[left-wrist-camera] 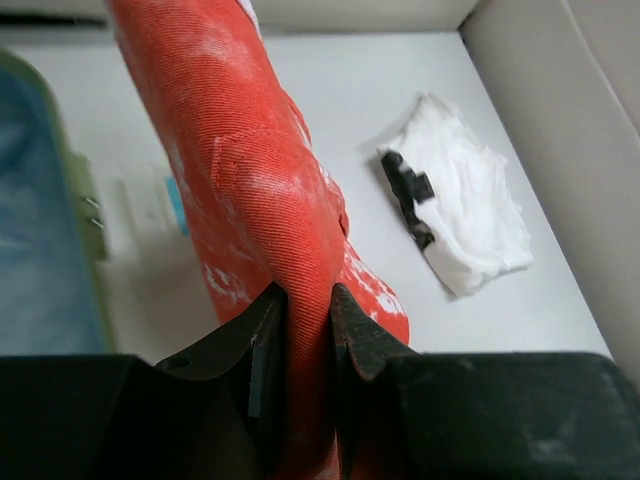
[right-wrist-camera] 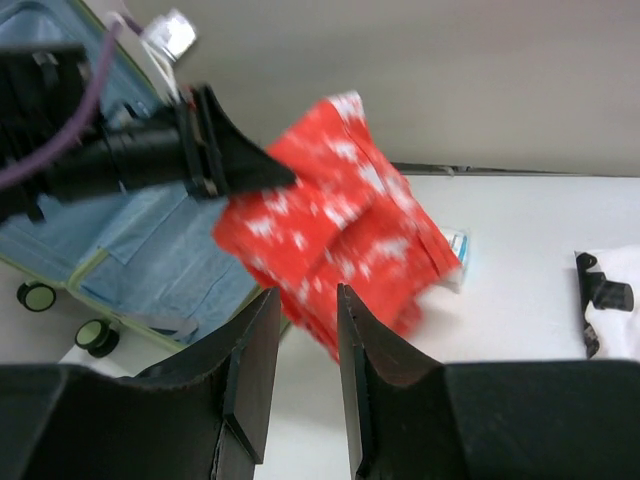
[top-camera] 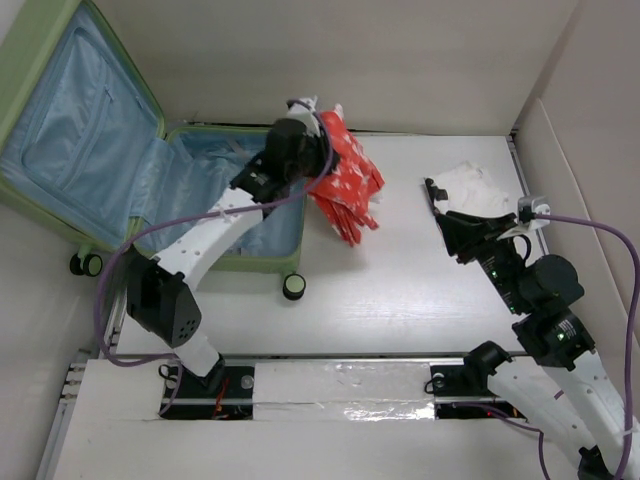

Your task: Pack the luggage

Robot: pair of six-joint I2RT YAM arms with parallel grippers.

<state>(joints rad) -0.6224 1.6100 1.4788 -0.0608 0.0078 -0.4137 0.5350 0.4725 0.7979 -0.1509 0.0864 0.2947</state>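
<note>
I will move my left gripper left in the top view over the luggage's blue-lined bottom (top-camera: pixel 208 182) and let go, because the red cloth (top-camera: pixel 348 182) hangs beyond the luggage's edge.
The luggage (top-camera: pixel 84 140) lies open at the left, a pale green shell with light blue lining, its lid propped up at the left. My left gripper (top-camera: pixel 322 140) hangs just past the luggage's right edge, shut on a red cloth (top-camera: pixel 348 182) with white print. The cloth droops from the fingers, above the table. In the left wrist view the jaws pinch a fold of the red cloth (left-wrist-camera: pixel 250 170) at my left gripper (left-wrist-camera: pixel 308 292). My right gripper (top-camera: pixel 438 200) stands open over the table on the right, nothing between its fingers (right-wrist-camera: pixel 262 330); the red cloth (right-wrist-camera: pixel 340 230) shows beyond them.
A white cloth (top-camera: pixel 480 186) with a black strap piece (left-wrist-camera: pixel 408 195) lies at the back right near the wall. A small white and blue packet (right-wrist-camera: pixel 455 250) sits on the table by the luggage. Caster wheels (top-camera: pixel 294 286) stick out at the luggage's near edge.
</note>
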